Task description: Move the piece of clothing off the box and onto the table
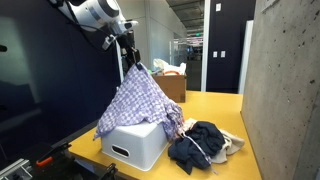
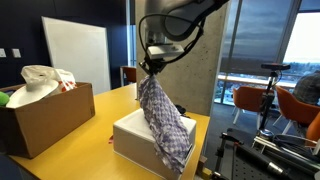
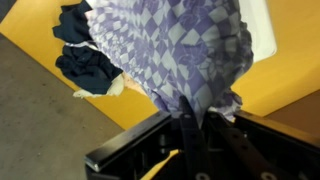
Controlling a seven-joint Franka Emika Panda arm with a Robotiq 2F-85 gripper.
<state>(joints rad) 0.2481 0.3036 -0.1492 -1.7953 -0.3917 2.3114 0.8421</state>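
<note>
The robot's gripper needs to go down next toward the white box's top [image 1: 148, 127] [image 3: 262, 32] and let go of the checked clothing there, since the box's top lies below, under the draped clothing.
A purple-and-white checked piece of clothing [image 1: 140, 100] hangs from my gripper [image 1: 131, 63] and drapes over the white box [image 1: 135, 143]. In the other exterior view the clothing [image 2: 163, 118] hangs from the gripper [image 2: 150, 68] down across the box [image 2: 135, 133], which stands on the yellow table [image 2: 100, 150]. In the wrist view the checked clothing [image 3: 180, 50] is pinched between my shut fingers [image 3: 190, 115], with the box's white edge [image 3: 264, 30] at the upper right.
A pile of dark and white clothes [image 1: 200, 143] lies on the table next to the box; it also shows in the wrist view [image 3: 88, 55]. A cardboard box [image 2: 45, 115] holding a white bag stands at the table's far end. A concrete wall [image 1: 285, 90] runs along one side.
</note>
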